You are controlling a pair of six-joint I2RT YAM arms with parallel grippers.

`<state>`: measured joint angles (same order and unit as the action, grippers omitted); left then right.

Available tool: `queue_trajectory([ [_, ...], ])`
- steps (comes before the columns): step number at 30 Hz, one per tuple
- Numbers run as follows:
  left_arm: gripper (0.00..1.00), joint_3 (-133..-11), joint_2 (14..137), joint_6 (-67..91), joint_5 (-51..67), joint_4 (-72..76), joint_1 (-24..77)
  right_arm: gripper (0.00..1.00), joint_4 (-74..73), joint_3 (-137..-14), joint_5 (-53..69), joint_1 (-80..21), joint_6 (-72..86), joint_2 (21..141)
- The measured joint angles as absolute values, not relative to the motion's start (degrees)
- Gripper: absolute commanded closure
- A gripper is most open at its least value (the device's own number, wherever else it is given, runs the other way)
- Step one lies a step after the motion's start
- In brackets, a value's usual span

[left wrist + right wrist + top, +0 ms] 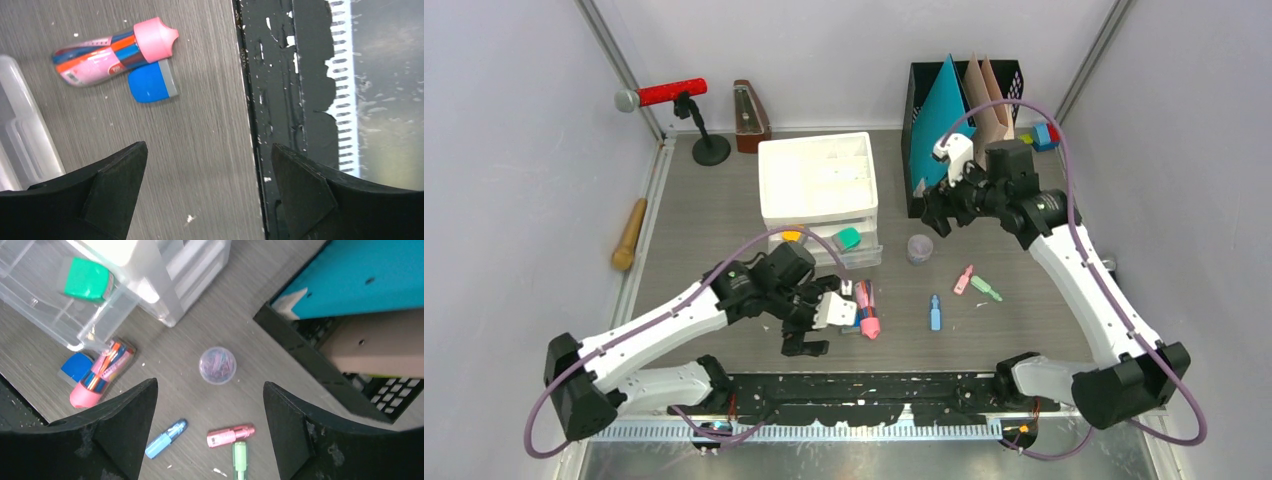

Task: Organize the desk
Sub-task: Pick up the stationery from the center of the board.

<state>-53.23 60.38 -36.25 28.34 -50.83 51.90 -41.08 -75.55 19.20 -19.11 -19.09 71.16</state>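
The robot's left gripper will next move down and to the right in the top view, onto the small blue block, which is below it and loose beside the pen pack [867, 310].
The desk [1024, 320] is a grey-brown wood-grain top. My left gripper [824, 322] [209, 147] hovers open and empty near the front rail, just left of a pink-capped pen pack [867, 310] [112, 47] and a blue block [150, 86]. My right gripper [936, 213] [209, 384] hangs open and empty beside the black file holder [919, 110], above a jar of paper clips [919, 248] [217, 365]. Pink [963, 279] [231, 435], green [986, 288] [239, 457] and blue [935, 312] [166, 438] highlighters lie loose on the desk.
A white drawer unit [816, 180] stands mid-desk; its clear lowest drawer is pulled out, with a green item [848, 238] [87, 280] in it. A red microphone on a stand [686, 100], a metronome [750, 115] and a wooden stick [629, 233] lie at the left. The black rail [874, 385] runs along the front.
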Motion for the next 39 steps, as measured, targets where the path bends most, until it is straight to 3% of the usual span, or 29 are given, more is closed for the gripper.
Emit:
queue_trajectory([
  [15,0.01,-46.70,75.37,-35.73,22.41,-28.84,56.16,0.17,-35.75,-56.10,21.02,-7.97,-15.11,59.81],
  [29,0.01,-45.17,87.02,-30.35,11.77,-16.27,58.78,0.17,-33.41,-55.27,23.07,-5.87,-13.69,59.09],
  [39,0.16,-46.54,88.03,-30.24,8.54,-16.80,60.31,0.17,-33.41,-55.27,23.81,-5.76,-13.74,58.59],
])
